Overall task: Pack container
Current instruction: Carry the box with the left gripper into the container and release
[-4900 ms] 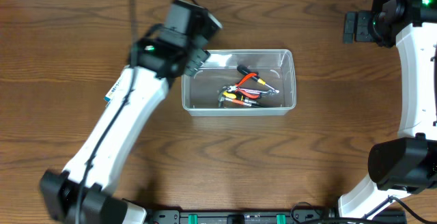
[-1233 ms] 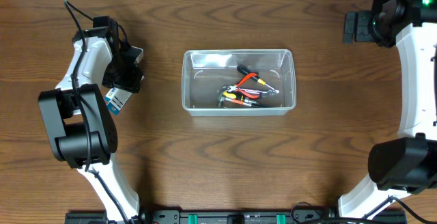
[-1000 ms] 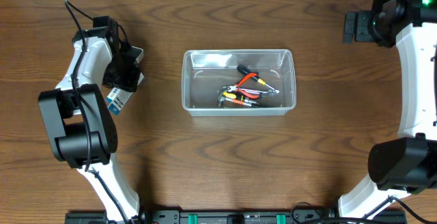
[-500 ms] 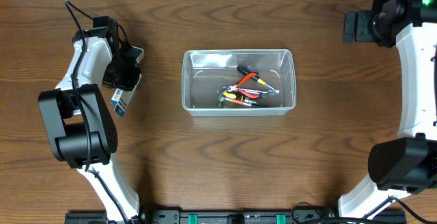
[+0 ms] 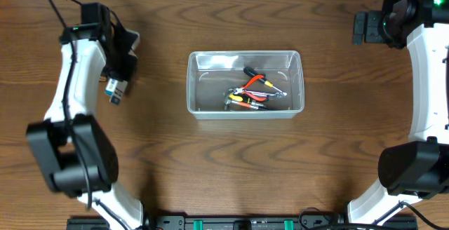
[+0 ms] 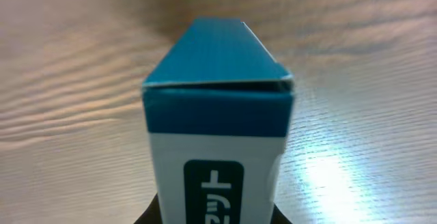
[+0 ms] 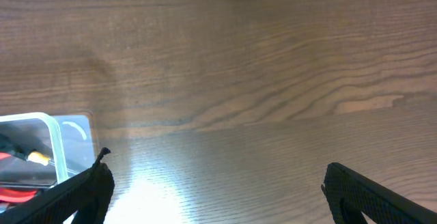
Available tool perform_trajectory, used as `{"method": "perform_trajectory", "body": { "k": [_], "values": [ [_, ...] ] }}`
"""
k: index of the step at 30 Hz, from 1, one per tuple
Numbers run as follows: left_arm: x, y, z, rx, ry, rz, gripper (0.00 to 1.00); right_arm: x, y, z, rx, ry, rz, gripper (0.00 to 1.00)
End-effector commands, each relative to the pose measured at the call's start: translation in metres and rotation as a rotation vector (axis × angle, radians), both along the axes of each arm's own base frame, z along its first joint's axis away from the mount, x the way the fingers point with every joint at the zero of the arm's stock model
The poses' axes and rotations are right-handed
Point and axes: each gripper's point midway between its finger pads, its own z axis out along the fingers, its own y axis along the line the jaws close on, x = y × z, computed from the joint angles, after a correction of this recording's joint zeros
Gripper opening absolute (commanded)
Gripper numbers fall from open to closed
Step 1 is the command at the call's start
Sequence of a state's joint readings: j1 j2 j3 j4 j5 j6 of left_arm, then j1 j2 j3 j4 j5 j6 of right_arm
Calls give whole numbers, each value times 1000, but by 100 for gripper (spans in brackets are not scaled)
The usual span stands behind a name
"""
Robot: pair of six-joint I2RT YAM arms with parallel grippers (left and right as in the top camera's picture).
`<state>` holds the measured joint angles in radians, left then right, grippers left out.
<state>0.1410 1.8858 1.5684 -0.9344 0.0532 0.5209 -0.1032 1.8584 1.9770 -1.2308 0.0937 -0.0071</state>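
Observation:
My left gripper will carry the box (image 5: 114, 91) to the right in the overhead view and down into the near side of the tub, then let go of it. The box is still outside the tub.
The container (image 5: 197, 83), a clear greyish tub, stands mid-table with orange-handled pliers (image 5: 255, 83) and other small hand tools (image 5: 242, 99) inside. Its corner (image 7: 57, 126) shows at the left of the right wrist view. My left gripper (image 5: 118, 74) is to the left of the tub, shut on a small blue-and-white cardboard box (image 5: 114, 91). In the left wrist view the box (image 6: 217, 108) fills the middle, with my left gripper (image 6: 217, 216) clamped on its sides. My right gripper (image 5: 365, 28) hangs at the far right back, open and holding nothing (image 7: 218, 200).
The brown wooden table (image 5: 231, 160) extends on all sides of the tub. The right arm's base (image 5: 410, 167) stands at the front right, and the left arm's base (image 5: 66, 156) at the front left.
My left gripper has closed on the blue-and-white box and carried it a little towards the back left, and the arm has shifted with it. The right arm has not moved.

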Motion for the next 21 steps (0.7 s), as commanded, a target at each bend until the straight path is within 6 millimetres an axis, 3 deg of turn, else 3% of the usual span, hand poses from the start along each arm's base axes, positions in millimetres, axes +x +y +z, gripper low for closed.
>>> {"method": "perform_trajectory", "body": {
  "k": [1,5,12,17,21],
  "values": [
    [7,-11,51,5,-132,-25,8,1,0,-2,7,2,-13,99],
    [4,-37,85,10,-219,-87,8,1,0,-2,7,2,-12,99],
    [-12,-110,137,-9,-359,-267,8,1,0,-2,7,2,-12,99],
    [-33,-167,160,-41,-420,-418,8,1,0,-2,7,2,-12,99],
    [-51,-211,164,-68,-430,-539,8,1,0,-2,7,2,-13,99]
  ]
}}
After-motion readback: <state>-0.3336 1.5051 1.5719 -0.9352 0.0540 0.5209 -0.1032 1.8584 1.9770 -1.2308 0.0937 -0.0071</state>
